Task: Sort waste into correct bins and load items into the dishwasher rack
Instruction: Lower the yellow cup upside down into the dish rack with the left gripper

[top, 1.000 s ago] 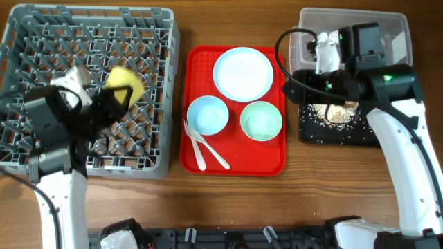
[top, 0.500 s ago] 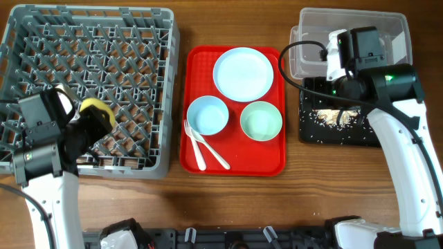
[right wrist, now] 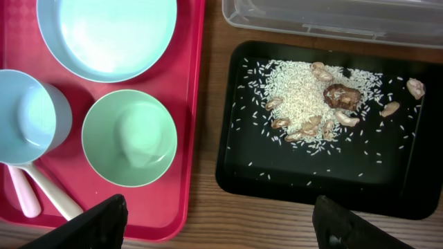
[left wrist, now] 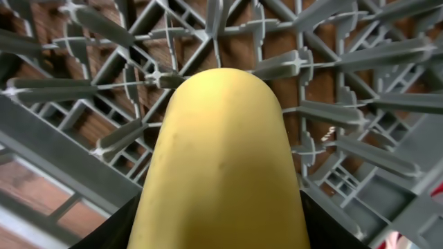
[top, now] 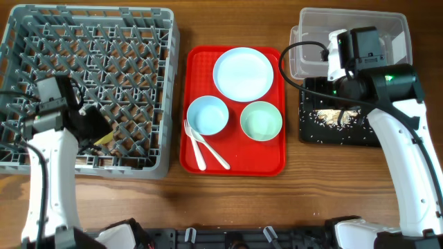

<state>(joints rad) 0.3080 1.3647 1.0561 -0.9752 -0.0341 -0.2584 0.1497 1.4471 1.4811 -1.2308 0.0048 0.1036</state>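
Observation:
My left gripper is just above the pegs at the rack's near end (left wrist: 277, 66), which are on either side of the small yellow cup (left wrist: 221, 152), so it will next lower the cup among those pegs and release it.
In the left wrist view the small yellow cup (left wrist: 221, 152) fills the middle, with my left gripper (left wrist: 221, 232) shut on its sides. It is low among the pegs of the grey dishwasher rack (top: 90, 41), at the front, near the middle (top: 104, 139). My right gripper (right wrist: 221, 228) stands wide open and holds nothing, above the left edge of the black tray (right wrist: 239, 173). Rice and brown scraps (right wrist: 304, 97) lie in the black tray. The clear tub (top: 387, 28) sits behind it. A white plate (top: 242, 72), blue bowl (top: 208, 115), green bowl (top: 261, 120), fork and spoon rest on the red tray.
The red serving tray (top: 235, 164) lies between the rack and the black tray. The rack's upright pegs (left wrist: 346, 111) crowd round the cup. Bare wooden table (top: 228, 200) runs along the front. My right arm's cable (top: 294, 52) loops over the clear tub's left end.
My left arm has carried the yellow cup leftward and down into the rack's front middle part. The right arm shifted slightly right a second ago and has held still since.

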